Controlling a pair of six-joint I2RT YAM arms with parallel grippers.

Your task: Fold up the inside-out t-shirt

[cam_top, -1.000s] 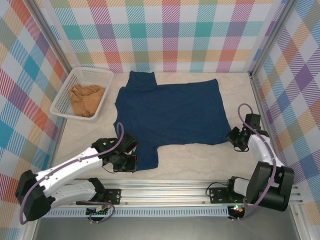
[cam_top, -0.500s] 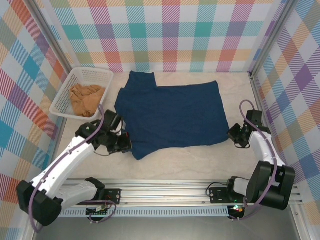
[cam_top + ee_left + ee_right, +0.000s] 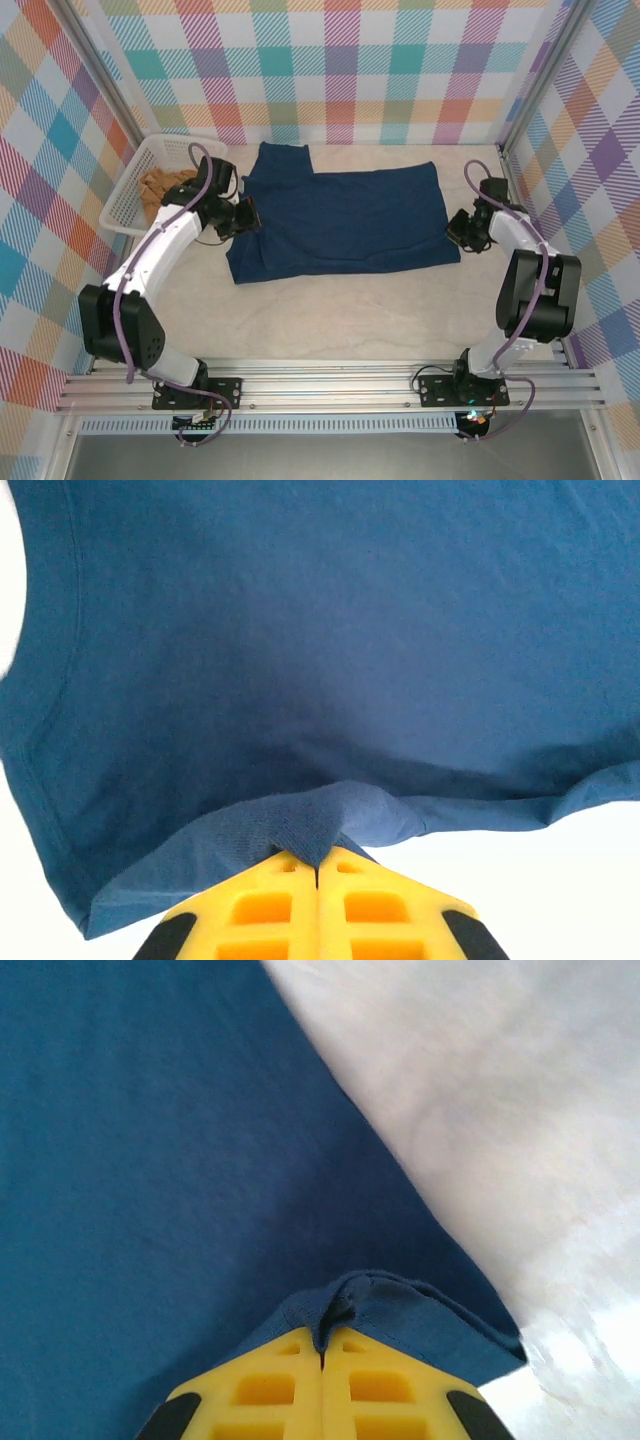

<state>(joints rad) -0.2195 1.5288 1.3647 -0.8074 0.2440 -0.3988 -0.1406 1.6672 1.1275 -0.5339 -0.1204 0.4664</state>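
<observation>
The hem goes outward in my right gripper next, then down onto the shirt's side margin [image 3: 439, 213] [image 3: 365, 1200] for release, since that lies flat and uncovered outward and below.
The inside-out t-shirt [image 3: 340, 220], dark navy, lies on the pale table with a strip along its near side being folded back, the far half still uncovered. My left gripper [image 3: 243, 215] is shut on the shirt's left side, near the fold's left end. In the left wrist view the yellow fingers [image 3: 290, 905] pinch a ridge of the navy t-shirt [image 3: 300, 650]. My right gripper [image 3: 458, 230] is shut on the shirt's right edge. The right wrist view shows the yellow fingers [image 3: 270, 1385] clamped on a bunched hem of the t-shirt [image 3: 150, 1160].
A white basket [image 3: 180, 149] with a tan-orange garment [image 3: 160, 186] stands at the far left, just behind my left arm. Checked walls close in the back and both sides. A metal rail [image 3: 330, 395] runs along the near edge, with bare table [image 3: 350, 320] before it.
Both grippers have carried the shirt's near edge away from the rail towards the back. The near side strip and near sleeve are now being folded inwards over the rest of the shirt.
</observation>
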